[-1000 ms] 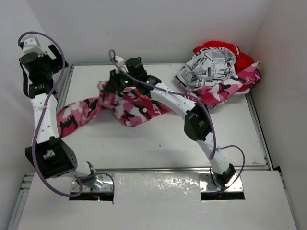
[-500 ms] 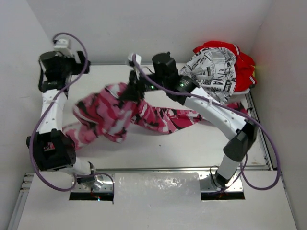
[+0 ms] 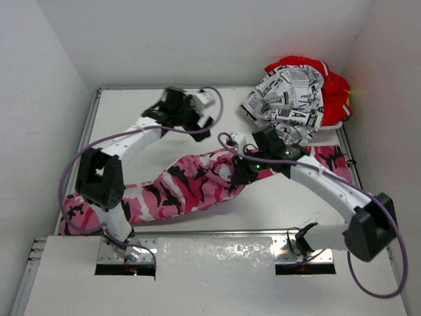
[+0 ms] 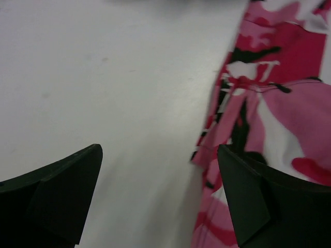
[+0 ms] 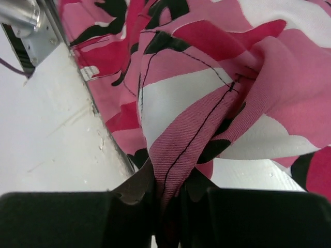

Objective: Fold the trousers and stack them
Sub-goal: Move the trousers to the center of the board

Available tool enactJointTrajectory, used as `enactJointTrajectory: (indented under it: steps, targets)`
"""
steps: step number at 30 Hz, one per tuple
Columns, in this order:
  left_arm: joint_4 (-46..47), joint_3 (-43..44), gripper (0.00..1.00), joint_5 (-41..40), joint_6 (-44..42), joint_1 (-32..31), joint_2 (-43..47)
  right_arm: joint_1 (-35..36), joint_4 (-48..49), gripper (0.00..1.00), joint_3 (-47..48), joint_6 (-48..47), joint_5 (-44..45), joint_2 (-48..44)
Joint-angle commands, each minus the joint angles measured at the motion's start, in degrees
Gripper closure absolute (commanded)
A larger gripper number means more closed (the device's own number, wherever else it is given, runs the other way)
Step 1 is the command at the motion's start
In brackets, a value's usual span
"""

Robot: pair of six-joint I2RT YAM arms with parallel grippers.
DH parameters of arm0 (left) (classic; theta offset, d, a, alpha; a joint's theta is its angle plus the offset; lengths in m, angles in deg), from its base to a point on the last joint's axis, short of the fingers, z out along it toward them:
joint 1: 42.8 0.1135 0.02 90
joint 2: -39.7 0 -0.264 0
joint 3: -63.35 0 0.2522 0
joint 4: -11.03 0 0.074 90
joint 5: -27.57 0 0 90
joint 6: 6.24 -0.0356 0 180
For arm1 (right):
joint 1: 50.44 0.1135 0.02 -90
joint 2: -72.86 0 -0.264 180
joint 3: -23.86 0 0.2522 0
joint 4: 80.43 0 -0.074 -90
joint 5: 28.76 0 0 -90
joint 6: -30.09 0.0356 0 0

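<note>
I will next lift the fold with my right gripper, carry it outward and to the left and let go of it high above the table (image 3: 227, 120), because the trousers still lie stretched out across the board.
The camouflage trousers (image 3: 191, 184) lie stretched across the table, from the front left corner to the right edge. My right gripper (image 3: 247, 170) is shut on a bunched fold at their middle; in the right wrist view the cloth (image 5: 207, 93) rises from the closed jaws (image 5: 170, 186). My left gripper (image 3: 197, 122) is open and empty over bare table behind the trousers; in the left wrist view its fingers (image 4: 159, 150) stand wide apart with the camouflage cloth (image 4: 269, 119) to their right. The newsprint trousers (image 3: 289, 99) lie heaped on the red ones (image 3: 335, 85) in the back right corner.
White walls close in the table (image 3: 131, 105) at the left, back and right. A metal rail (image 3: 217, 232) runs along the front edge and shows in the right wrist view (image 5: 23, 20). Purple cables loop off both arms.
The right gripper has pulled the camouflage trousers from the back middle toward the front and right, stretching them out. The left arm has swung from the far left to the back middle.
</note>
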Motion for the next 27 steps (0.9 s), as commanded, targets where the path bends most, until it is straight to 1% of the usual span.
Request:
enactJointTrajectory:
  steps: [1,2,4,5,7,8,10,13,15,16,19,20,21,22,23,24,26,27]
  targets:
    - [-2.77,4.12,0.08,1.46,-5.10,-7.33,-3.05,0.71,7.84,0.89,-7.07,0.79,2.10,-5.18]
    - [-2.69,4.21,0.07,1.81,-5.18,-10.31,-5.41,0.62,8.90,0.91,-10.84,2.02,2.63,-6.14]
    - [-2.95,5.09,0.06,1.99,-5.01,-12.61,-8.14,0.80,11.63,0.92,-14.02,3.34,3.94,-9.38]
    - [-3.21,5.70,0.06,2.34,-4.40,-14.45,-11.11,0.71,12.94,0.93,-16.47,3.52,4.39,-10.45]
    - [-4.87,8.60,0.05,3.30,-3.26,-15.69,-14.47,0.71,14.35,0.95,-18.42,3.96,5.53,-13.17]
    - [-6.01,10.09,0.04,4.44,-3.08,-16.74,-17.79,0.71,15.14,0.96,-19.56,3.96,6.75,-13.71]
    - [-7.69,13.25,0.03,4.63,-2.90,-17.80,-20.36,0.71,15.06,0.97,-19.66,3.53,7.29,-14.06]
    - [-7.52,12.48,0.00,1.91,-4.65,-20.35,-22.48,0.71,13.31,0.98,-18.44,2.91,7.99,-12.84]
    - [-7.08,10.47,0.00,-2.03,-6.94,-21.75,-23.09,0.71,12.78,0.99,-18.17,2.73,8.26,-12.48]
    - [-6.65,10.02,0.00,-7.19,-7.64,-22.81,-24.06,0.71,12.86,0.99,-18.08,2.65,8.26,-12.48]
    - [-6.47,9.14,0.02,-10.14,-7.30,-23.08,-26.00,0.71,13.48,1.00,-17.56,2.30,8.70,-12.22]
    - [-6.38,8.96,0.06,-10.40,-7.12,-23.08,-26.35,0.71,13.39,1.00,-17.29,2.21,8.87,-12.13]
    - [-7.42,9.05,0.13,-10.14,-7.12,-23.08,-26.61,0.71,13.39,1.00,-16.94,1.94,8.96,-11.87]
    - [-8.65,9.14,0.40,-9.01,-7.64,-23.08,-26.96,0.80,12.87,1.00,-15.89,1.77,8.96,-11.69]
    - [-11.71,9.22,0.51,-8.30,-8.26,-23.08,-26.88,0.80,12.52,1.00,-15.19,1.16,9.05,-11.00]
    - [-13.22,8.96,0.72,-6.90,-9.39,-22.56,-26.18,0.80,11.73,1.00,-13.61,0.89,9.22,-10.55]
    - [-15.68,6.69,0.96,-6.63,-9.06,-20.89,-24.69,0.80,11.20,1.00,-11.94,0.89,9.23,-8.71]
    - [-15.69,5.02,1.00,-6.45,-8.27,-17.66,-21.81,0.80,11.19,1.00,-10.10,-0.42,8.44,-7.92]
